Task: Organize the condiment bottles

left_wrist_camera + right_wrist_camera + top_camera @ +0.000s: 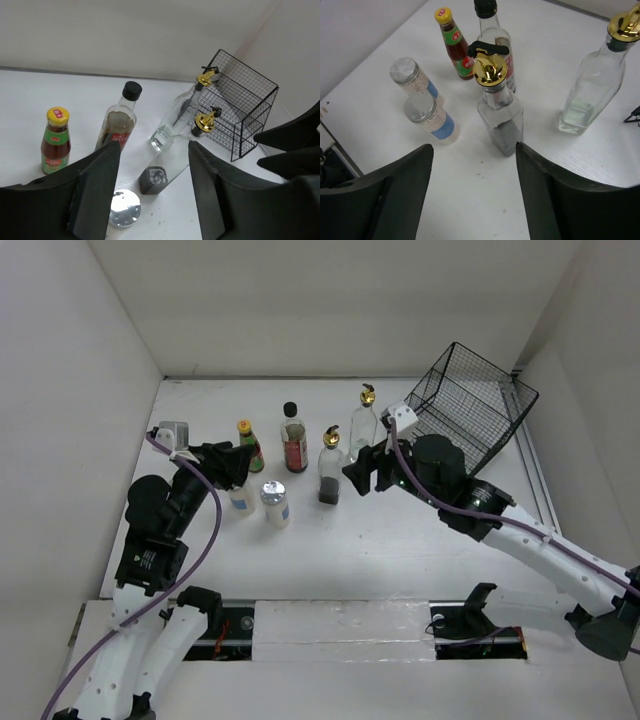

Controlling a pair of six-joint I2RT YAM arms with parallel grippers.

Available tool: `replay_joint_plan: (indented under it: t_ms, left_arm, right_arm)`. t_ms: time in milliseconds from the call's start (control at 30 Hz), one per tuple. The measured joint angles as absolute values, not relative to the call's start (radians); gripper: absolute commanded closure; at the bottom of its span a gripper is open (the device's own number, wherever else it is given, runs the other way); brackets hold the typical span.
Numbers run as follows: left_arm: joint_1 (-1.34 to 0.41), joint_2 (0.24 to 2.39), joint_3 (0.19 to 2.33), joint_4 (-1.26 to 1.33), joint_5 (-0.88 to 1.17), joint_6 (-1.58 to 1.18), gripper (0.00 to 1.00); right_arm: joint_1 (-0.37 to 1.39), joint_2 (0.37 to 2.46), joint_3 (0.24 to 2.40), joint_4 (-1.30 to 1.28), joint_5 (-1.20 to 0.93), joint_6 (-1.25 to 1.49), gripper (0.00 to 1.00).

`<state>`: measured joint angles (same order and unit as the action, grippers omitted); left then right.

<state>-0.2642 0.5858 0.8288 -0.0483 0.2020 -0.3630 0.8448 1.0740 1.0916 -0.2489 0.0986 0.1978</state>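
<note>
The dark-liquid bottle has a gold-topped neck that is slimmer than the body of the bottle, so my right gripper needs to move open to the left in the top view and around that neck next.
Six bottles stand mid-table. The yellow-capped bottle (248, 446), the black-capped red-labelled bottle (293, 440), a gold-pourer glass bottle with dark liquid (330, 470) and a clear gold-pourer bottle (364, 422) form a loose row. Two short white shakers (241, 500) (276, 504) stand in front. My left gripper (236, 466) is open and empty just above the left shaker; its wrist view shows one shaker lid (125, 208) by the left finger. My right gripper (360, 472) is open and empty right of the dark-liquid bottle (500, 112).
A black wire basket (470, 405) stands tilted at the back right, also in the left wrist view (245, 115). White walls close the table on the left, back and right.
</note>
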Motion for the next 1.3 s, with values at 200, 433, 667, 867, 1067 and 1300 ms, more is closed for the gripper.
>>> replay_joint_plan:
  t_ms: [200,433,667,867,1067,1300]
  left_arm:
    - [-0.262,0.586,0.826,-0.048,0.201,-0.364,0.46]
    - [-0.262,0.586,0.826,-0.047,0.202,-0.364,0.46]
    - [-0.262,0.586,0.826,-0.048,0.205,-0.364,0.46]
    - [-0.262,0.587,0.825,-0.047,0.210,-0.364,0.46]
    - [-0.262,0.587,0.823,-0.044,0.213,-0.364,0.46]
    - [-0.262,0.587,0.815,-0.042,0.222,-0.364,0.46]
  right_arm:
    - [0.859,1.186,1.092,-0.210,0.110,0.195,0.21]
    - [0.860,1.380,1.161,-0.153,0.195,0.174,0.23]
    - [0.860,1.456,1.184,-0.048,0.252,0.160,0.29]
    - [0.857,1.468,1.185,0.038,0.274,0.160,0.37]
    - [0.856,1.483,1.185,0.084,0.282,0.161,0.42]
    - [0.856,1.490,1.185,0.090,0.287,0.161,0.55]
